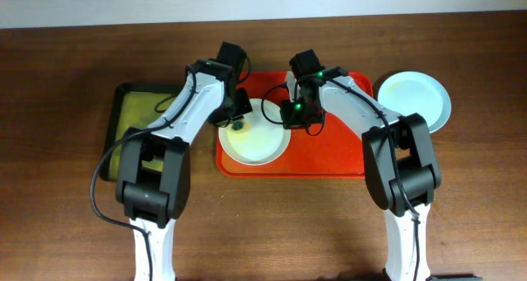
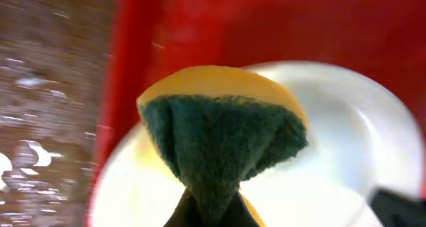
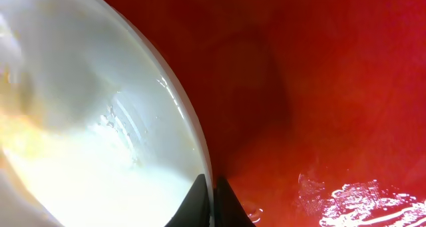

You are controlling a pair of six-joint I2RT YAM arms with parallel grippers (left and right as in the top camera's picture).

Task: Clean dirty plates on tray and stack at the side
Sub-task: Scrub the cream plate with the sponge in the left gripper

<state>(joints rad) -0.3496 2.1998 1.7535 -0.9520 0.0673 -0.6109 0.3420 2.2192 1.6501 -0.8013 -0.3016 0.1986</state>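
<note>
The black tray is to the left of the plate (image 3: 190, 124). My left gripper should carry the sponge over to that tray next and let go of it there.
A pale plate (image 1: 255, 141) lies on the left part of the red tray (image 1: 329, 153). My left gripper (image 1: 237, 123) is shut on a yellow and green sponge (image 2: 223, 130) and holds it in the air above the plate's left part (image 2: 346, 140). My right gripper (image 1: 288, 114) is shut on the plate's right rim (image 3: 190, 124), one finger on each side. The plate's inside shows faint yellowish smears (image 3: 26, 130). A second pale plate (image 1: 414, 98) lies on the table right of the tray. A third plate is not visible.
A black tray (image 1: 123, 120) with yellow-green liquid stands left of the red tray. The red tray floor (image 3: 346, 120) is wet, with water patches near my right gripper. The wood table (image 2: 46, 120) left of the tray is wet too.
</note>
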